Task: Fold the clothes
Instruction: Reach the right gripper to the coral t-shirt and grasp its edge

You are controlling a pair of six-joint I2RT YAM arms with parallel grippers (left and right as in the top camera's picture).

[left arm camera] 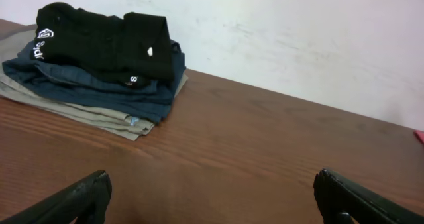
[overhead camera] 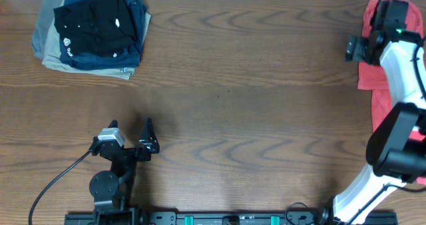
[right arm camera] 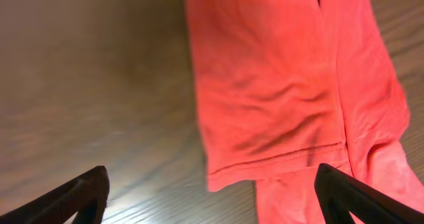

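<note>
Next, my right gripper moves down onto that corner of the T-shirt's edge (overhead camera: 361, 86) (right arm camera: 214, 179), since the hem's corner lies over wood between my open fingertips.
The clothes, a coral-red T-shirt (overhead camera: 370, 78), lie crumpled at the table's far right edge, partly hidden under my right arm. In the right wrist view the T-shirt (right arm camera: 265, 85) fills the upper right, a stitched hem running across its lower part. My right gripper (right arm camera: 211, 177) hovers open over the shirt's left edge, table wood under its left finger and red cloth under its right. From overhead the right gripper (overhead camera: 355, 48) is at the back right. My left gripper (overhead camera: 132, 128) rests open near the front left with nothing between its fingers (left arm camera: 86, 194).
A stack of folded black, navy and khaki garments (overhead camera: 93, 28) sits at the back left corner, also showing in the left wrist view as a folded stack (left arm camera: 99, 58). A pale wall (left arm camera: 298, 45) stands behind the table. A black cable (overhead camera: 56, 178) trails from the left arm.
</note>
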